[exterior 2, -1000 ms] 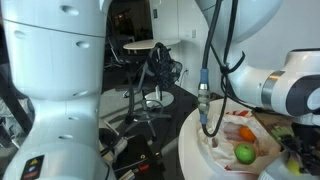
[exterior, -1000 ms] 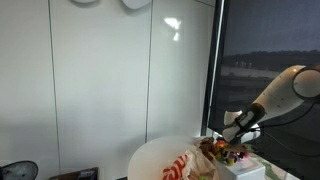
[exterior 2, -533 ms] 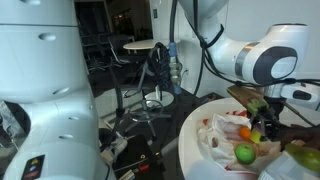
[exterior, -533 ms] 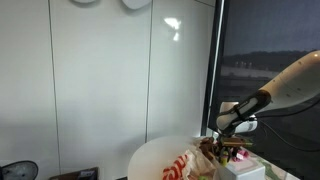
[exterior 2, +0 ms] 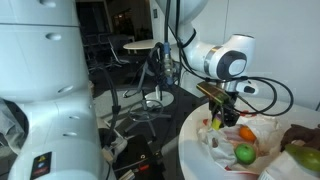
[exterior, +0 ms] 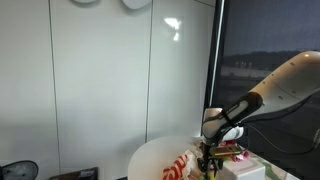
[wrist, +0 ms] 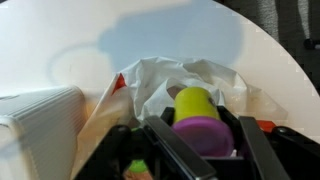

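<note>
My gripper holds the cylinder and should next move down and outward into the bag's opening (exterior 2: 231, 140). It should release the cylinder beside the green fruit and the orange piece, since they are already in the white bag.
In the wrist view my gripper (wrist: 200, 138) is shut on a small yellow-green cylinder with a purple end (wrist: 196, 115); its black fingers (wrist: 262, 150) press on both sides of the purple part. The held piece hangs over a crumpled white plastic bag (wrist: 160, 75) on a round white table (wrist: 90, 40). In both exterior views the gripper (exterior: 209, 160) (exterior 2: 218, 118) points down over the bag (exterior: 185, 165) near the table's edge. A green fruit (exterior 2: 243, 154) and an orange piece (exterior 2: 246, 133) lie on the bag beside it.
A white box (wrist: 35, 120) (exterior: 240, 170) stands on the table next to the bag. A large white robot body (exterior 2: 40, 90) fills the foreground of an exterior view, with chairs (exterior 2: 150, 70) behind. White wall panels (exterior: 100, 80) stand behind the table (exterior: 150, 155).
The arm has swung across the table toward the bag's near side, carrying the yellow-green and purple piece. The jaws kept the same grip.
</note>
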Tool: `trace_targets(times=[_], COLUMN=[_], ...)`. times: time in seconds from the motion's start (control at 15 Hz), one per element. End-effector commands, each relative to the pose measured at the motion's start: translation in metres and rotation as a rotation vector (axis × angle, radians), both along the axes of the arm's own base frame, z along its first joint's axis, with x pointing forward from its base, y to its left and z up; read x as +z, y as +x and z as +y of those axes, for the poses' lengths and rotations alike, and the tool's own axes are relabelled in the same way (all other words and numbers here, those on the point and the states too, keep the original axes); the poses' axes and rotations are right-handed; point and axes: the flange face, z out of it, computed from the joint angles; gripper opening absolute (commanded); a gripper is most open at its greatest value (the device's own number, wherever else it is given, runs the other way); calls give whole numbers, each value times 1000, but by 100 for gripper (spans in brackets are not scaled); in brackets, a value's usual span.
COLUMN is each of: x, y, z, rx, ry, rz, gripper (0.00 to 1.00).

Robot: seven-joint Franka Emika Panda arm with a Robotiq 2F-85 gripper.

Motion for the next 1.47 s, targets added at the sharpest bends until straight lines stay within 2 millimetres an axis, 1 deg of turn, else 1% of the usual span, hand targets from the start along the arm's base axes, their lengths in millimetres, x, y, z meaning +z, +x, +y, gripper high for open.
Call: trace_targets(times=[0.0,0.2,0.33,0.47,0.53,0.6,0.67,0.73,0.8,0.93,1.07,1.13,1.2,1.27,1.33,1.4], x=[-30,-63,-82,-97,-103,-107,-106,-103,-95,-67,-29,-10,8,28,42,56], y=[12,31,47,62,69,74,75,75,72,68,69,72,75,78,82,83], z=[26,33,32,26,23,20,17,13,7,-7,-28,-43,-59,-79,-99,-115], rx=[109,199,249,295,300,284,257,235,214,140,41,-15,-69,-118,-162,-206], ry=[-28,-75,-105,-131,-135,-128,-117,-113,-108,-83,-53,-48,-45,-48,-56,-58], rz=[-34,-100,-152,-192,-211,-218,-213,-203,-193,-197,-238,-268,-300,-334,-372,-395], gripper=[23,23,23,23,42,73,73,78,87,99,100,100,100,100,100,100])
